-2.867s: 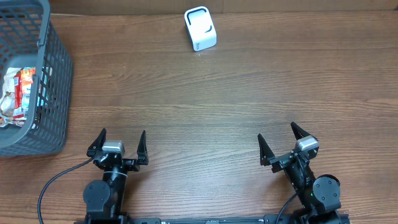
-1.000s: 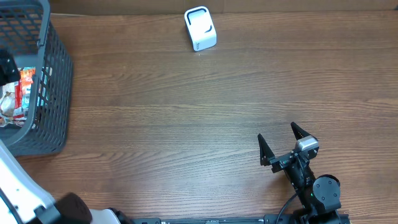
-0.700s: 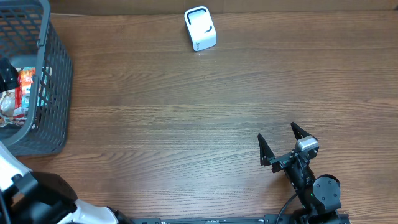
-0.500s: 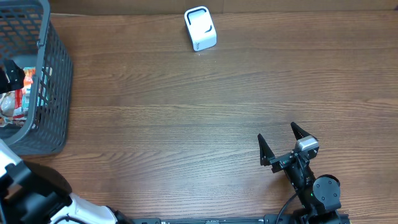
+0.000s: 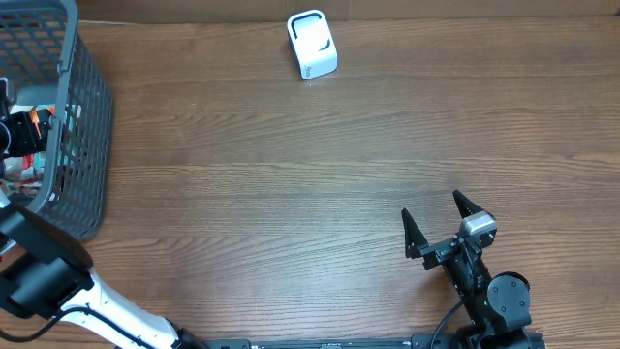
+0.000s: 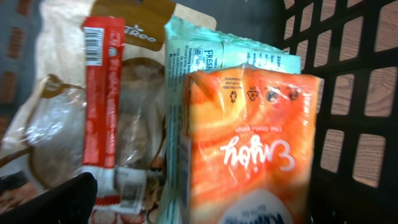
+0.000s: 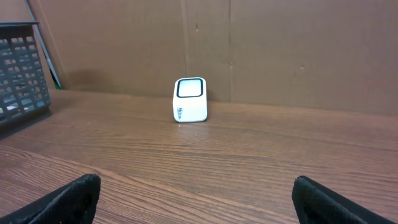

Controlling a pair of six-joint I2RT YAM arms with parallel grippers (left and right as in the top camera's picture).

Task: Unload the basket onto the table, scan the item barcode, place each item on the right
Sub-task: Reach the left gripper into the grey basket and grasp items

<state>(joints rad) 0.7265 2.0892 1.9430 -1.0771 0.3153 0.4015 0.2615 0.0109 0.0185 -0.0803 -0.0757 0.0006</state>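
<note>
Because the teal packet's far end [image 6: 241, 56] sticks out past the orange packet, I need to lower my left gripper outward, deeper into the basket, and close on it.
Several snack packets lie in the grey mesh basket [image 5: 82, 116] at the far left. My left gripper [image 5: 12, 131] hangs inside it, open. In the left wrist view an orange packet [image 6: 249, 143] stands close in front, filling only the right part of the space between the jaws. Beside it are a teal packet [image 6: 186, 68], a red stick pack [image 6: 99, 93] with a barcode at its top, and a brown cookie bag [image 6: 56, 118]. Only one finger [image 6: 53, 199] shows. The white scanner [image 5: 312, 45] sits at the table's back. My right gripper [image 5: 430, 208] rests open near the front, holding nothing.
The basket's black mesh wall [image 6: 348, 93] is right next to the orange packet. From the right wrist the scanner [image 7: 190, 99] stands ahead before a cardboard wall, with the basket [image 7: 22, 68] at the left edge.
My left arm has swung from the table's front into the basket, and its gripper has moved further in over the packets. The right arm has not moved.
</note>
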